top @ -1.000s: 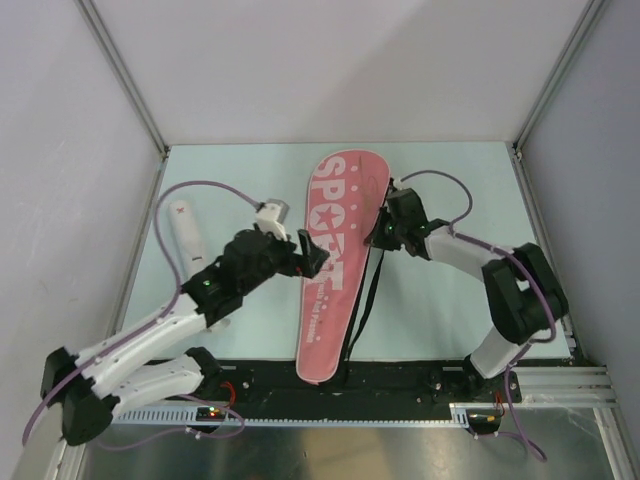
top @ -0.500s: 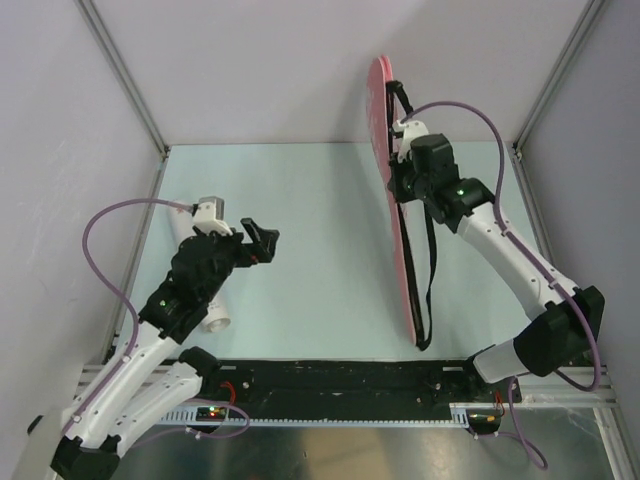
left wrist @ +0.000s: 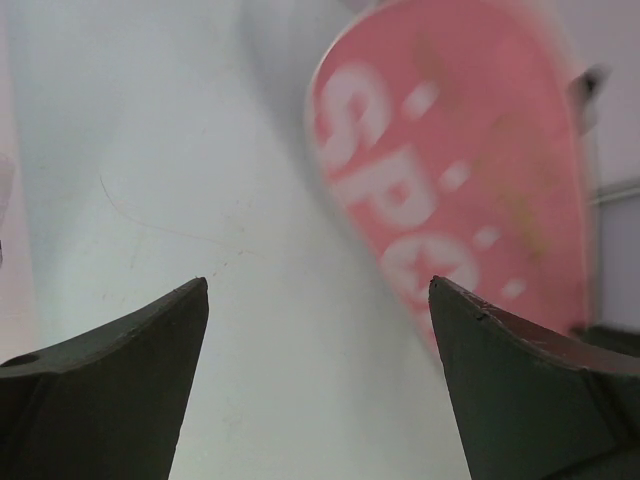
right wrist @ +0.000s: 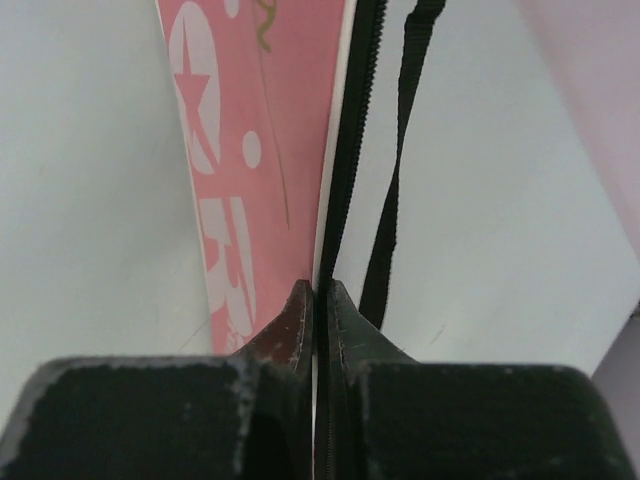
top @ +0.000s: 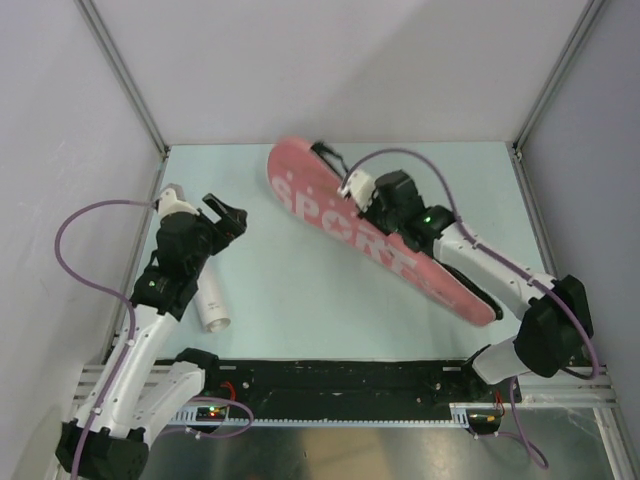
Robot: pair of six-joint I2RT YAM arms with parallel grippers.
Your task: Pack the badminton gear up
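Note:
My right gripper should move back toward the base next, over the bare tabletop in front of the bag, and let go of the zipper edge, which is on the bag's far side.
The pink "SPORT" bag (top: 330, 215) is held up slanted above the table, its wide end at the back left and its narrow end at the front right. My right gripper (top: 362, 198) is shut on the bag's black zipper edge (right wrist: 345, 150), with the black strap (right wrist: 395, 180) running beside it. My left gripper (top: 228, 212) is open and empty, to the left of the bag and apart from it. The bag also shows blurred in the left wrist view (left wrist: 460, 170). The long white tube (top: 208, 295) lies at the left, partly under my left arm. The rackets and the shuttlecock are out of view.
The pale table (top: 290, 290) is fenced by grey walls at the back and both sides. A black rail (top: 340, 380) with the arm bases runs along the near edge.
My right arm swung the bag from standing edge-on at the back right down to a slant across the middle. My left arm drew back to the left, still open.

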